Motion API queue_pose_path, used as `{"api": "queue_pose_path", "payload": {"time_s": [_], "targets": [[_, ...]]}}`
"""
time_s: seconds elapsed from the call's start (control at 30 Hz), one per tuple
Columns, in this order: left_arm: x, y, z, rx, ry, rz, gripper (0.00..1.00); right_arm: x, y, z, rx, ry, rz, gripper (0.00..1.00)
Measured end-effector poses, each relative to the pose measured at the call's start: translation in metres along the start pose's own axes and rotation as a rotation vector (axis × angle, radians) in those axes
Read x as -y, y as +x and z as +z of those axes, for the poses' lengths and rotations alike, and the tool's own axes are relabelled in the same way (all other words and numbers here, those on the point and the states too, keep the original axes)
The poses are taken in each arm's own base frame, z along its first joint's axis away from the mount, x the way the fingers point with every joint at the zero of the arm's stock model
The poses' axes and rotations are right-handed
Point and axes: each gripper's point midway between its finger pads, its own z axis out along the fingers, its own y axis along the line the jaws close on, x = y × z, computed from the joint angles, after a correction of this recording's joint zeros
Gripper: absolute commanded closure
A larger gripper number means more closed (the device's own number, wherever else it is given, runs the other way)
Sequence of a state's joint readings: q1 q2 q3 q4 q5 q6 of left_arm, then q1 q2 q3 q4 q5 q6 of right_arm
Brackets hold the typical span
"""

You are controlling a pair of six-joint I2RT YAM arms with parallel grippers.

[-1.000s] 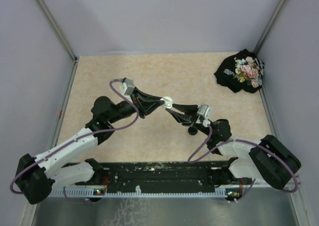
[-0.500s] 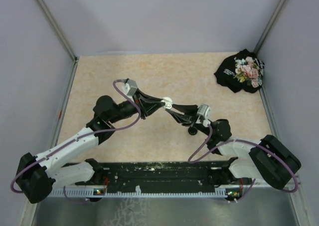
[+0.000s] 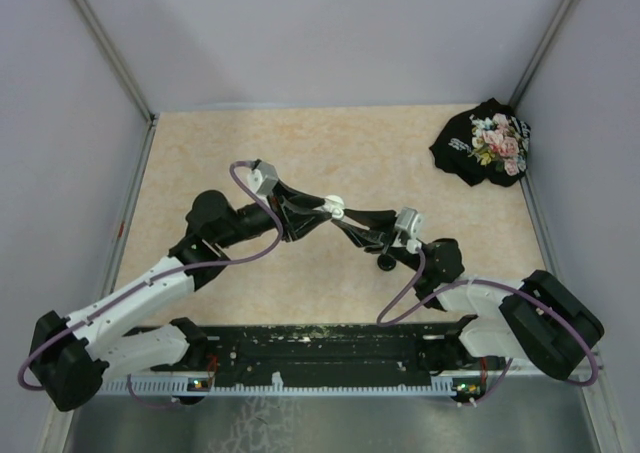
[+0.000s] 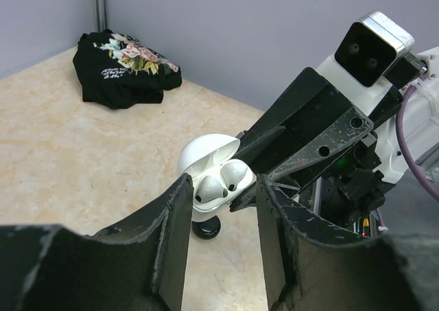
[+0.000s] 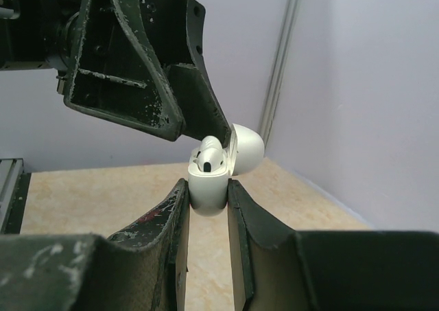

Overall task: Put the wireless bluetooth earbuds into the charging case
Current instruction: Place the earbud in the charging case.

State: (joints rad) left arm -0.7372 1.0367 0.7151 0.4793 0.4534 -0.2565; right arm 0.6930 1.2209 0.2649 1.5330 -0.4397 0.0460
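Observation:
Both earbuds are in their wells, so I need to tilt my right gripper down, lower the case (image 3: 335, 209) to the tabletop (image 3: 368, 259) beside the black object and let go of it.
The white charging case (image 5: 207, 187) hangs above the table with its lid (image 5: 248, 148) flipped open, and my right gripper (image 5: 208, 191) is shut on its lower body. Two white earbuds (image 4: 209, 188) (image 4: 235, 173) sit side by side in its wells; one earbud (image 5: 209, 156) pokes above the rim in the right wrist view. My left gripper (image 4: 223, 185) stands open just short of the case, with nothing between its fingers. From above, both grippers meet at the case (image 3: 335, 209) over the middle of the table.
A small round black object (image 4: 206, 227) lies on the table below the case, near the right arm (image 3: 385, 263). A black floral cloth (image 3: 483, 143) lies in the far right corner. Grey walls enclose the beige tabletop (image 3: 230, 143).
My left gripper's jaws have come apart and it has eased slightly back from the case. The right gripper keeps holding the case in the same place.

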Motion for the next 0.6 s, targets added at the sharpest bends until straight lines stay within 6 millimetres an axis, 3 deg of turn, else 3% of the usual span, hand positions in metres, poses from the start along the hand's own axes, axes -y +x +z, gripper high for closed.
{"api": "queue_pose_path", "payload": {"time_s": [0.1, 0.37, 0.6], "targets": [[0.001, -0.002, -0.003, -0.007, -0.004, 0.007, 0.49, 0.000, -0.001, 0.000, 0.004, -0.001, -0.001, 1.00], [0.000, -0.006, -0.015, -0.020, -0.052, 0.003, 0.25, -0.003, 0.001, 0.000, 0.003, -0.014, 0.024, 1.00], [0.006, -0.021, -0.019, -0.028, -0.012, 0.005, 0.08, -0.011, -0.001, 0.003, 0.008, -0.061, 0.036, 1.00]]}}
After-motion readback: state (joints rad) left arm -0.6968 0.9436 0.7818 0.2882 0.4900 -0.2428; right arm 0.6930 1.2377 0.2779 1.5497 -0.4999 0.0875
